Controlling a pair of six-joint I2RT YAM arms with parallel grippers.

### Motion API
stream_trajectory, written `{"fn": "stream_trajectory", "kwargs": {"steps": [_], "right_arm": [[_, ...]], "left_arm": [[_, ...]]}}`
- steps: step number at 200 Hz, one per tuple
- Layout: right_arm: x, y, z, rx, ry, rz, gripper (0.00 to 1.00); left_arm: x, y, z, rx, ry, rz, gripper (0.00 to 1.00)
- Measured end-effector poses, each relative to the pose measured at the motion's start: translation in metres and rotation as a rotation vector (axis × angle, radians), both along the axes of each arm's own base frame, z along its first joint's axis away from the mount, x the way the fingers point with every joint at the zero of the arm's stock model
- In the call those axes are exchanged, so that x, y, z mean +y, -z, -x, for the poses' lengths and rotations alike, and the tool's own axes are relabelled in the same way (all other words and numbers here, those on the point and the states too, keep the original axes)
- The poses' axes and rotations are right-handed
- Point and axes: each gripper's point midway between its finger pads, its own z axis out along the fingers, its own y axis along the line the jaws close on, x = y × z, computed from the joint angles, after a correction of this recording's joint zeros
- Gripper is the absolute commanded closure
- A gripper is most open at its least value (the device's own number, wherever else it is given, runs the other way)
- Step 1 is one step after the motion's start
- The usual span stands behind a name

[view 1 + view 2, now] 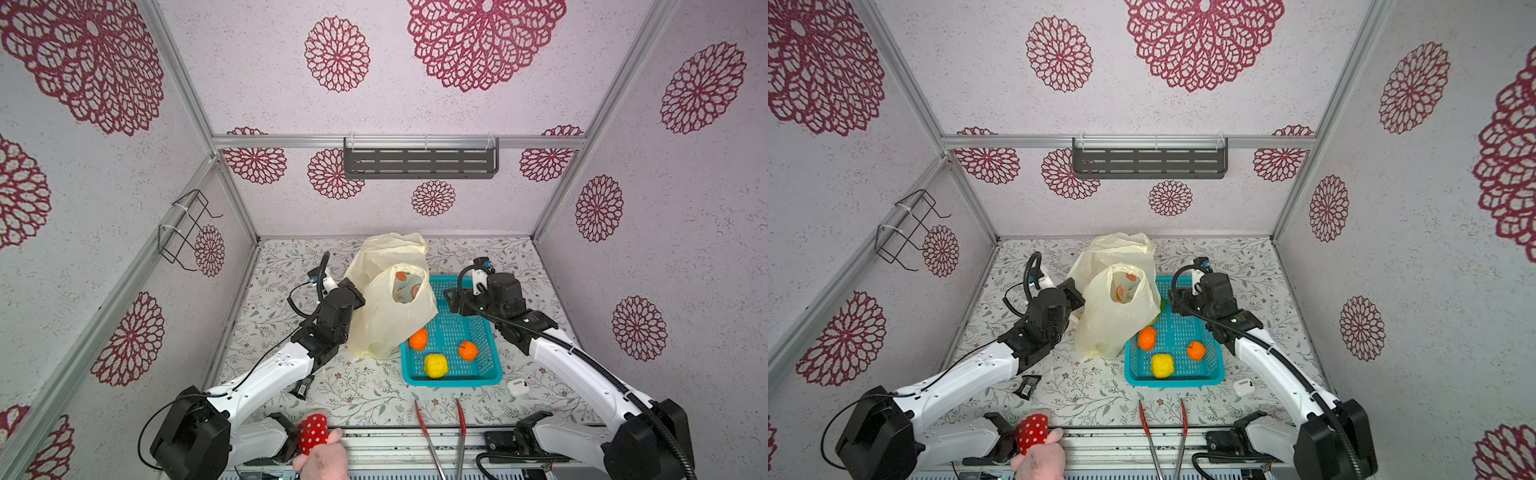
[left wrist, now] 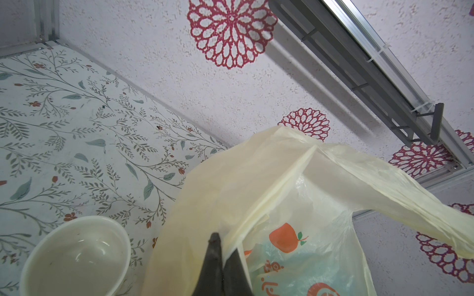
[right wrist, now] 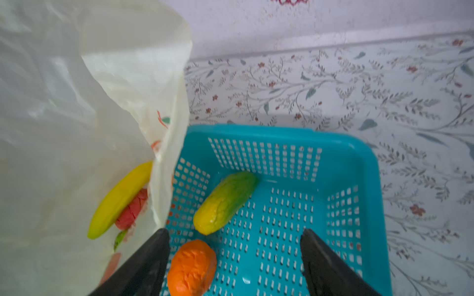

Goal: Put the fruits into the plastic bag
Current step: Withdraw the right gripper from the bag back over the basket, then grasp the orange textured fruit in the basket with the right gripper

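Note:
The right gripper brings its open fingers back and down around the orange [image 3: 191, 269] beside the plastic bag next. The orange sits below it and back toward my base.
The pale-yellow plastic bag [image 1: 390, 316] [image 1: 1113, 320] stands upright at the teal basket's [image 1: 451, 380] left side. My left gripper [image 2: 220, 247] [image 1: 353, 293] is shut on the plastic bag's [image 2: 256, 184] left edge. My right gripper [image 3: 234, 232] [image 1: 451, 299] hangs open over the far part of the basket [image 3: 369, 179] with nothing between its fingers. In the basket lie two oranges [image 1: 418, 338] [image 1: 468, 350], a bumpy lemon [image 1: 435, 365] and a green-yellow oblong fruit [image 3: 225, 202]. One orange [image 3: 192, 266] sits by a right fingertip. A banana [image 3: 120, 200] and a red piece [image 3: 133, 208] show through the bag's opening [image 3: 64, 128].
Red-handled tongs [image 1: 423, 424] and a white earbud case [image 1: 516, 385] lie near the front edge. A black packet [image 1: 301, 388] lies under my left arm. A pink plush with a red dotted top lies at the front. A white bowl [image 2: 77, 256] stands left of the bag.

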Motion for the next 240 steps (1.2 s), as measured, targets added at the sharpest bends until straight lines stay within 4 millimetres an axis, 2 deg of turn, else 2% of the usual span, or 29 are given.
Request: {"fn": "stream_trajectory", "kwargs": {"steps": [18,36,56,84,119,155,173,202,222,240], "right_arm": [[0.008,0.032,0.017,0.101,-0.069,0.016,0.20],[0.030,0.053,0.028,0.178,-0.180,0.034,0.19],[0.056,0.065,0.034,0.237,-0.288,0.052,0.19],[0.084,0.075,0.031,0.283,-0.385,0.073,0.19],[0.099,0.099,0.029,0.365,-0.444,0.128,0.21],[0.102,0.127,0.041,0.459,-0.481,0.199,0.22],[0.101,0.134,0.047,0.491,-0.493,0.222,0.30],[0.101,0.133,0.047,0.489,-0.505,0.239,0.54],[0.097,0.132,0.044,0.487,-0.481,0.249,0.64],[0.091,0.123,0.037,0.458,-0.444,0.258,0.67]], "left_arm": [[0.000,0.001,0.000,0.003,0.000,-0.002,1.00],[-0.001,0.006,-0.002,0.013,0.001,-0.009,1.00],[-0.002,0.010,-0.003,0.022,0.003,-0.015,1.00],[-0.002,0.010,-0.003,0.022,0.004,-0.014,1.00],[-0.002,0.010,-0.003,0.023,0.004,-0.015,1.00],[-0.002,0.010,-0.003,0.022,0.004,-0.018,1.00],[-0.002,0.010,-0.003,0.022,0.005,-0.018,1.00],[-0.002,0.010,-0.003,0.022,0.005,-0.020,1.00],[-0.002,0.009,-0.003,0.021,0.005,-0.022,1.00],[-0.002,0.009,-0.003,0.021,0.007,-0.025,1.00]]}}
